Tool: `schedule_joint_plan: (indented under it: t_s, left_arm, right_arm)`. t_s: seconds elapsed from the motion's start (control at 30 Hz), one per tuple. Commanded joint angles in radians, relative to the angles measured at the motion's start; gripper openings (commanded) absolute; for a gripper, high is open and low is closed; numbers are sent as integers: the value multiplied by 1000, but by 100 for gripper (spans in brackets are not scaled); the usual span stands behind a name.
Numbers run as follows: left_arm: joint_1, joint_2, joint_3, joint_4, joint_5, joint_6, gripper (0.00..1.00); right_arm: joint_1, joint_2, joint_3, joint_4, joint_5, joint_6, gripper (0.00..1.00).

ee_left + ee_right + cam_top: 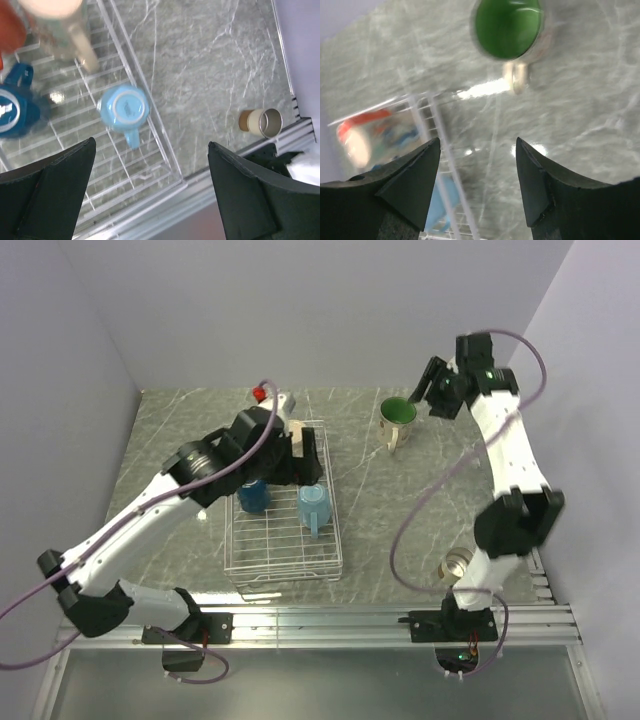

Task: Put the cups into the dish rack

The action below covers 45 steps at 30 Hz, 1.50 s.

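Observation:
The cream mug stands with its green opening up, so next I will lower my right gripper onto the side of the cream mug's rim away from the rack, with one finger inside.
The white wire dish rack (285,540) sits mid-table. In it are an upside-down light blue mug (313,505), a dark blue mug (253,496) and a tall beige mug (297,436) at the far end. An orange-red mug (260,393) shows behind the left arm, mostly hidden. My left gripper (303,472) hovers over the rack, open and empty (151,145), with the light blue mug (125,106) below it. A cream mug with green inside (396,420) stands on the table right of the rack. My right gripper (425,390) is open above it (477,142); the mug (509,25) is blurred.
A small metallic cup (455,565) stands by the right arm's base; it also shows in the left wrist view (262,122). The metal rail (330,618) runs along the near edge. Walls close in the table on three sides.

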Motion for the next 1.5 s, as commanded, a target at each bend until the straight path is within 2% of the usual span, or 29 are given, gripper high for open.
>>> schedule_joint_plan:
  t_s: [0.0,0.07,0.2,0.37,0.57,0.73,0.83,0.93,0.97,1.07,1.2,1.47]
  left_arm:
    - [-4,-98,-89,28,29,-97,99]
    - [-7,-158,-142,28,28,-120,99]
    - [-7,-233,-212,-1,22,-191,99]
    - [-6,-291,-244,-32,4,-266,99]
    - [-10,-365,-276,-64,-24,-341,99]
    - [-15,-425,-302,-89,-36,-371,99]
    - [-15,-455,-307,-110,-43,-381,99]
    - [-15,-478,-305,-124,-35,-390,99]
    - [-15,-483,-304,-124,-32,-390,99]
    - [-15,-494,-301,-125,-17,-380,99]
    - [-17,-486,-284,-128,3,-354,99]
    - [-15,-491,-258,-89,36,-283,99]
  right_arm:
    - [-8,219,273,-146,171,-51,69]
    - [-7,358,438,-219,232,-70,69]
    - [-10,500,527,-237,298,-73,69]
    - [-10,554,447,-151,281,-64,69]
    - [-8,641,464,-109,251,-48,68]
    - [2,647,413,-71,228,-22,66]
    - [18,649,377,-60,225,-16,58]
    - [28,638,344,-46,220,-7,32]
    - [31,624,320,-42,219,-4,17]
    - [35,592,260,-17,203,16,0]
    - [36,551,205,-5,174,36,0]
    - [29,313,156,-5,119,91,0]
